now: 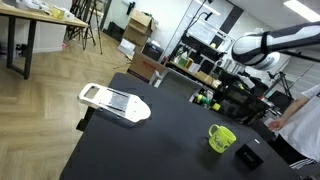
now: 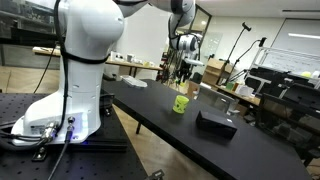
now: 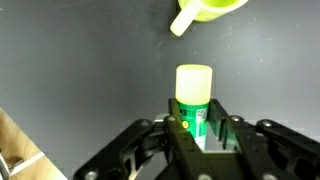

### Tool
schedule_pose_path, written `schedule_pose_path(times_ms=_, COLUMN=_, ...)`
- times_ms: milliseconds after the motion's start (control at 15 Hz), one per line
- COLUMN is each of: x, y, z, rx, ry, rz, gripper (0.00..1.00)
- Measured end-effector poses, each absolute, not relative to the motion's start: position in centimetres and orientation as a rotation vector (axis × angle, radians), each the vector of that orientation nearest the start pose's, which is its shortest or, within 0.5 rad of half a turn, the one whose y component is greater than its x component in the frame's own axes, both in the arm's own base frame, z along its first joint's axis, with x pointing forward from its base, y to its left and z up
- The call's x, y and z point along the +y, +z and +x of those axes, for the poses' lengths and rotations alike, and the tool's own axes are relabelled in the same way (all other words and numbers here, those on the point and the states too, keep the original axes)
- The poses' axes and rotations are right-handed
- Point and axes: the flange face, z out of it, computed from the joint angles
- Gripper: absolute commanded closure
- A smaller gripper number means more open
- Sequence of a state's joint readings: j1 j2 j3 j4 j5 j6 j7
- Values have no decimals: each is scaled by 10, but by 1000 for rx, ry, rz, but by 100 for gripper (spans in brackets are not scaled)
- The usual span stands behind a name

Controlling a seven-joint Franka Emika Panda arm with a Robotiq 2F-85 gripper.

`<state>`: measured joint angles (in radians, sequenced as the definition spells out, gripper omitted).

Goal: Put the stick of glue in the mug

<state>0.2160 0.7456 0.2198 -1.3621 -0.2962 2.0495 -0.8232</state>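
Observation:
The lime mug stands upright below, apart from the stick of glue [image 3: 193, 92], so the robot's gripper should come down over the mug's opening [image 3: 214, 6] and let go of the stick of glue.
In the wrist view my gripper [image 3: 195, 128] is shut on the stick of glue [image 3: 193, 92]. The stick has a yellow-green cap end and a green labelled body, and it points away from the jaws above the black table. The lime mug [image 3: 208, 10] shows at the top edge, handle towards the left, apart from the stick. In both exterior views the mug [image 1: 221, 138] [image 2: 180, 103] stands upright on the black table. The gripper [image 1: 229, 66] [image 2: 186, 64] hangs high above the table, and the stick is too small to see there.
A flat black box [image 1: 248, 157] [image 2: 215, 122] lies near the mug. A white tray-like object [image 1: 114, 102] lies at the table's far corner. A person [image 1: 305, 125] stands at the table's edge. The robot base [image 2: 75, 95] and cluttered shelves surround the table.

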Motion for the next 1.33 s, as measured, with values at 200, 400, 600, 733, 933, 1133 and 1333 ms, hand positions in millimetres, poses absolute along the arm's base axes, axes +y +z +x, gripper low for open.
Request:
schedule_pose_path(times_ms=200, x=258, y=338, z=672, rx=-2190, ry=213, rz=-2559, gripper=91)
schedule_pose_path(times_ms=400, x=241, y=360, z=671, rx=-2358, ry=338, rz=-2594, gripper=91)
schedule_pose_path(times_ms=600, x=213, y=343, z=676, rx=-2507, ry=523, rz=-2620, gripper=91)
schedule_pose_path(times_ms=733, x=193, y=322, z=679, rx=-2573, ry=668, rz=-2614, gripper=91)
schedule_pose_path(times_ms=933, x=172, y=289, z=671, rx=-2555, ry=931, rz=-2574, gripper=91)
schedule_pose_path(times_ms=1133, x=165, y=270, z=650, rx=-2465, ry=1186, rz=-2501, gripper=91)
schedule_pose_path(times_ms=1333, x=175, y=262, z=635, rx=-2482, ry=1231, rz=-2422, gripper=91)
